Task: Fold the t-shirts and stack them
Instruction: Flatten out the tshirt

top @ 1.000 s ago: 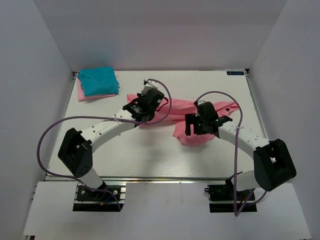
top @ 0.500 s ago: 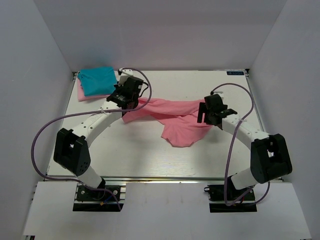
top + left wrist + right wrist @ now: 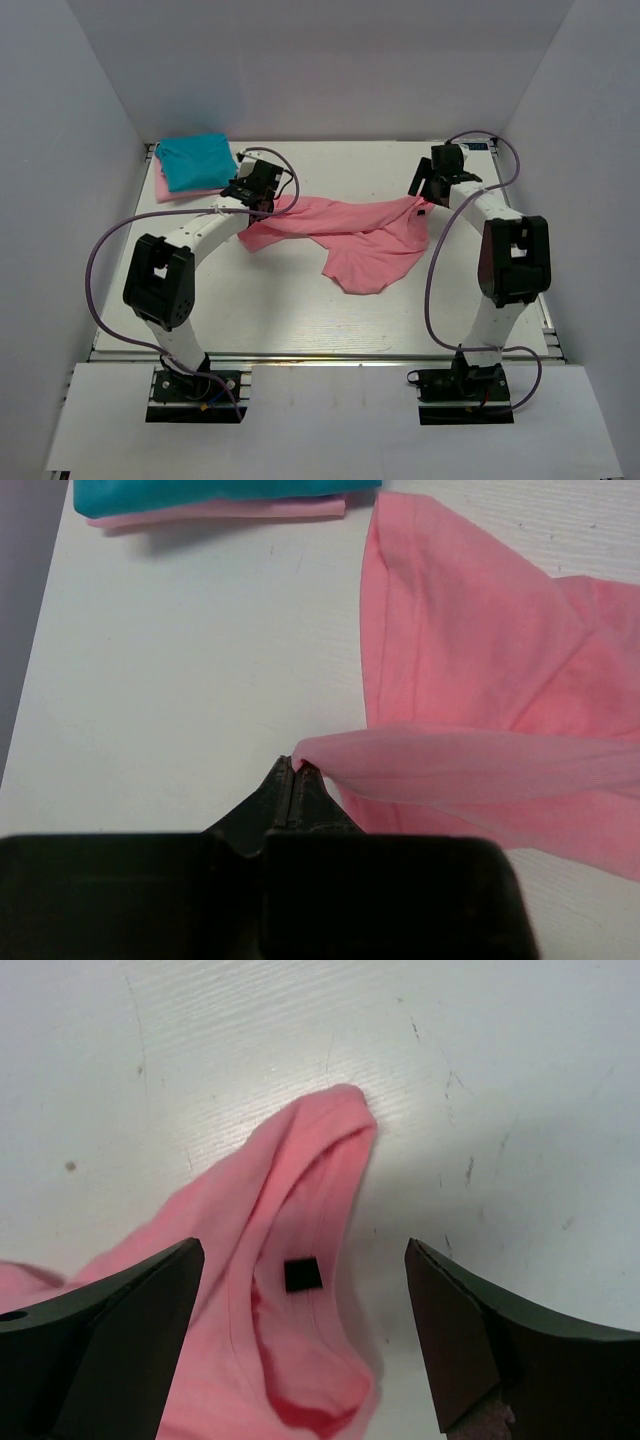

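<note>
The far tip of the t-shirt's collar [image 3: 427,201] [image 3: 344,1116] is ahead of my open fingers. My right gripper will go down and move outward onto that tip next.
The salmon-pink t-shirt [image 3: 350,232] lies crumpled and stretched across the middle of the white table. My left gripper [image 3: 256,203] is shut on a fold of its left edge [image 3: 420,760], holding it taut just above the table. My right gripper [image 3: 428,190] is open above the shirt's right end, its collar with a small black tag [image 3: 302,1274] lying between the spread fingers [image 3: 120,1320]. The teal-blue t-shirt [image 3: 196,161] sits folded on the folded pale pink t-shirt [image 3: 172,188] at the back left; both show in the left wrist view [image 3: 200,492].
Grey walls enclose the table on the left, back and right. The folded stack lies close to my left gripper. Purple cables loop from both arms over the table.
My right gripper has moved to the back right. My left gripper has pulled the shirt's left edge a little back and left. The shirt now lies spread less wide.
</note>
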Robot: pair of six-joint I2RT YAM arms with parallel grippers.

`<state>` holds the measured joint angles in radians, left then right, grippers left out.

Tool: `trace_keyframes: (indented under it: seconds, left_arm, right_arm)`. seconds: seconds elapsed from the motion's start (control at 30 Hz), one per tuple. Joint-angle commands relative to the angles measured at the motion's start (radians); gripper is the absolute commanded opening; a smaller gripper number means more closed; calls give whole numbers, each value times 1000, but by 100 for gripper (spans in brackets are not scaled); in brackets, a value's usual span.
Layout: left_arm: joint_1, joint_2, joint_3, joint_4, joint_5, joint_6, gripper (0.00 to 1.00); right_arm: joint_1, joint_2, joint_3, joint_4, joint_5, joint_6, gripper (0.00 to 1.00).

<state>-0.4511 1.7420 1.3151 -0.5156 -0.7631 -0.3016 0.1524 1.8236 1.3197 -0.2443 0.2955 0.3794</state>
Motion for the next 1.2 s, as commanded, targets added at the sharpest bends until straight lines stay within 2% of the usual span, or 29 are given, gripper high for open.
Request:
trace_keyframes:
  seconds: [0.0, 0.23, 0.33, 0.37, 0.57, 0.67, 0.7, 0.77, 0.87, 0.9, 1.03, 1.17]
  left_arm:
    - [17, -21, 19, 18, 25, -11, 0]
    - [26, -21, -2, 37, 45, -2, 0]
    - [26, -30, -11, 60, 58, 18, 0]
    - [26, -30, -11, 69, 58, 18, 0]
    - [35, -30, -11, 69, 68, 18, 0]
    - [35, -21, -11, 78, 68, 18, 0]
    - [35, -21, -11, 78, 68, 18, 0]
    - [35, -21, -11, 78, 68, 27, 0]
    - [35, -21, -11, 78, 68, 27, 0]
    - [35, -32, -2, 78, 68, 27, 0]
    - [35, -62, 25, 88, 47, 48, 0]
    - [35, -120, 46, 110, 35, 68, 0]
  right_arm:
    - [-31, 61, 105, 22, -42, 10, 85]
    - [-67, 166, 141, 60, -94, -22, 84]
    - [-90, 203, 142, 100, -127, -57, 79]
    - [-91, 221, 142, 105, -140, -71, 73]
    - [-108, 264, 157, 174, -196, -108, 60]
    - [-114, 290, 188, 172, -228, -116, 48]
    - [-119, 295, 194, 175, -233, -116, 41]
    - [-120, 312, 214, 178, -251, -126, 35]
    - [-122, 319, 227, 187, -286, -142, 18]
    - [-125, 316, 222, 194, -286, -148, 0]
    - [-123, 257, 164, 262, -315, -180, 0]
    - [-123, 114, 101, 318, -300, -217, 0]
